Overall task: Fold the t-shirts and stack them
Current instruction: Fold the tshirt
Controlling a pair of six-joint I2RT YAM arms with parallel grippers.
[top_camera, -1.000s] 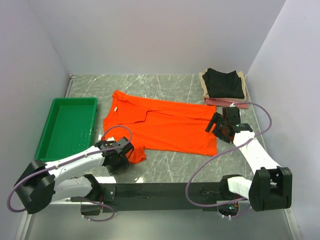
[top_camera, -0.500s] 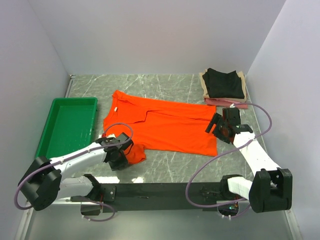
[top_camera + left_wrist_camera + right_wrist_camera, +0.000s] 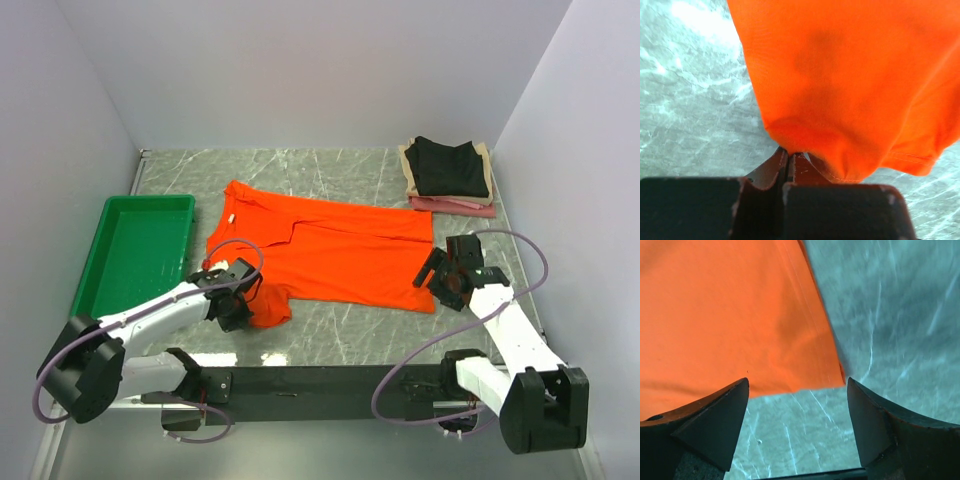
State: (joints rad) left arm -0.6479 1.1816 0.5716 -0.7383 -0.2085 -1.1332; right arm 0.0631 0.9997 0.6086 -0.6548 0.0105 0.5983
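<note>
The t-shirt's edge already shows between my right gripper's two fingers. The right gripper goes down next, fingers apart, onto the orange t-shirt's near corner (image 3: 427,304) (image 3: 829,378) below it.
A bright orange t-shirt (image 3: 330,250) lies spread flat across the middle of the marble table. My left gripper (image 3: 240,305) sits at its near left sleeve, jaws pressed together with the puckered edge of the orange cloth (image 3: 850,75) pinched at their tips (image 3: 788,154). My right gripper (image 3: 447,283) hovers open over the shirt's near right corner (image 3: 825,370), one finger on each side of it, nothing between them. A folded stack of t-shirts (image 3: 448,175) rests at the back right: black on top, beige under it, pink lowest.
A green plastic tray (image 3: 110,290) stands along the left side, close to the left arm. Walls close in the table on the left, back and right. Purple cables loop from both arms over the near edge.
My left gripper has shut on the orange shirt's near left sleeve. The right arm has drawn nearer and now sits over the shirt's near right corner.
</note>
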